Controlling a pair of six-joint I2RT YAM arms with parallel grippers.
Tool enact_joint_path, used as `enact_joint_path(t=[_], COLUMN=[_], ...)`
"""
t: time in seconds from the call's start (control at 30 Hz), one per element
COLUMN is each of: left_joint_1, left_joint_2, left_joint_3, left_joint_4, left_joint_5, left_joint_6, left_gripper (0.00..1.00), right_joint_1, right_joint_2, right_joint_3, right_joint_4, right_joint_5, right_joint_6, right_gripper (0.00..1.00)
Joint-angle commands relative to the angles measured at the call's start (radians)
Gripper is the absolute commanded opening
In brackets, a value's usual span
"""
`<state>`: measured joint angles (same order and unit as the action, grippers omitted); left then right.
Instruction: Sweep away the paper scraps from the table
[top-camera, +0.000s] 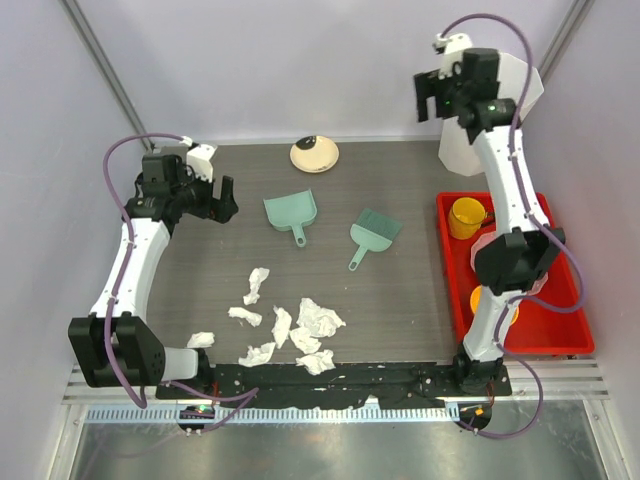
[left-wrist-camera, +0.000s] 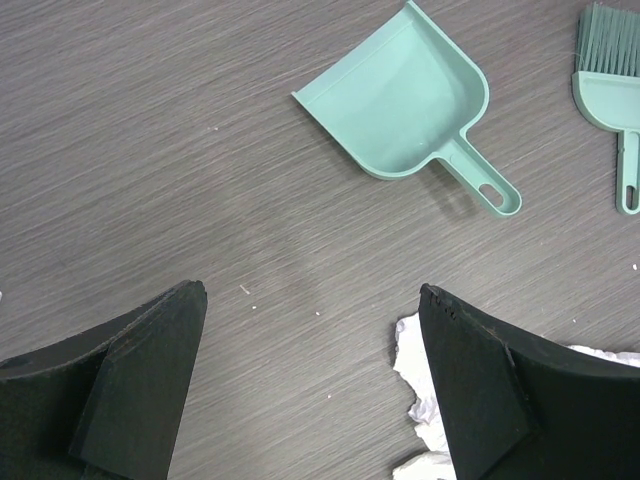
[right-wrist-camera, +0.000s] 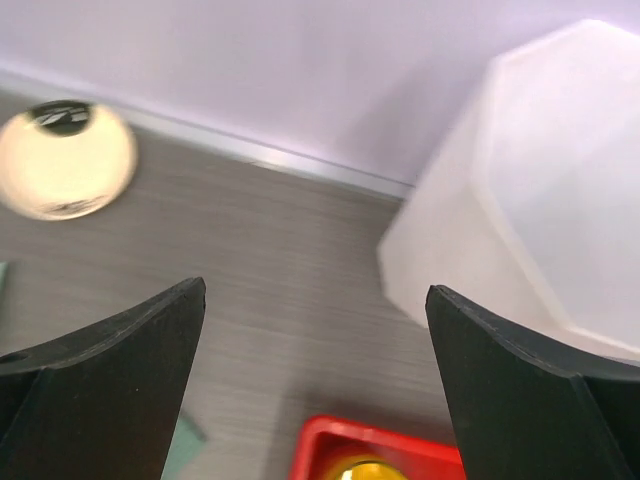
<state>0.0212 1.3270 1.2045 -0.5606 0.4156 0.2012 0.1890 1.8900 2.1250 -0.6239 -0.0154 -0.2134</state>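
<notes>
My right gripper moves to the right in the top view and down onto the white bin's rim next. That thin rim still stands outside the gripper's open fingers.
Several crumpled white paper scraps (top-camera: 300, 330) lie on the dark wood-grain table (top-camera: 400, 300) near its front edge; one shows in the left wrist view (left-wrist-camera: 415, 370) beside the right finger. A green dustpan (top-camera: 292, 212) and a green hand brush (top-camera: 372, 234) lie mid-table, both also in the left wrist view: the dustpan (left-wrist-camera: 405, 95) and the brush (left-wrist-camera: 612, 90). My left gripper (top-camera: 228, 200) is open and empty, hovering left of the dustpan. My right gripper (top-camera: 428, 98) is open and empty, raised high at the back right near the white bin (right-wrist-camera: 530, 190).
A red tray (top-camera: 560, 330) at the right holds a yellow cup (top-camera: 466, 216) and an orange object. A round cream dish (top-camera: 314, 153) sits at the back, also in the right wrist view (right-wrist-camera: 65, 160). Pale walls enclose the table; a metal rail runs along the front.
</notes>
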Motion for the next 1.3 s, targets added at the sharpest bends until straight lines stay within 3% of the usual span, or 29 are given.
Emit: enact_joint_path(t=[0.0,0.13,0.33,0.63,0.73,0.77,0.8,0.87,0.9,1.07,1.27], left_joint_1=[-0.001,-0.004,-0.003,-0.003,-0.003,-0.003,-0.003,-0.004,-0.004,-0.003,-0.003], left_joint_2=[0.006,0.001,0.021,0.051,0.052,0.052,0.051,0.052,0.051,0.052,0.032], left_joint_3=[0.050,0.046,0.047,0.075,0.073,0.073,0.076,0.079,0.081,0.084,0.067], left_joint_4=[-0.001,-0.001,-0.004,-0.012,-0.015,-0.016,-0.018,-0.018,-0.021,-0.024,-0.022], left_joint_5=[0.015,-0.004,-0.023,-0.028,-0.031,-0.032,-0.035,-0.041,-0.043,-0.037,-0.031], left_joint_6=[-0.031,-0.026,-0.019,-0.028,-0.029,-0.029,-0.029,-0.026,-0.026,-0.029,-0.026], left_gripper=[0.90,0.90,0.90,0.90,0.91,0.90,0.90,0.91,0.91,0.91,0.91], right_joint_1=[-0.080,-0.129,-0.243,-0.273,-0.278,-0.278,-0.278,-0.276,-0.276,-0.275,-0.211], right_joint_2=[0.112,0.172,0.259,0.330,0.342,0.343,0.343,0.328,0.321,0.271,0.195], right_joint_3=[0.234,0.320,0.380,0.391,0.382,0.369,0.366,0.336,0.323,0.283,0.268], right_joint_4=[-0.142,-0.070,-0.034,-0.019,-0.036,-0.048,-0.084,-0.111,-0.128,-0.148,-0.094], right_joint_5=[-0.120,-0.077,-0.147,-0.101,-0.155,-0.167,-0.184,-0.242,-0.264,-0.420,-0.532], right_joint_6=[-0.118,-0.172,-0.181,-0.302,-0.359,-0.369,-0.392,-0.415,-0.428,-0.443,-0.292], right_gripper=[0.97,0.97,1.00,1.00,0.99,0.95,0.83,0.69,0.50,0.03,0.01])
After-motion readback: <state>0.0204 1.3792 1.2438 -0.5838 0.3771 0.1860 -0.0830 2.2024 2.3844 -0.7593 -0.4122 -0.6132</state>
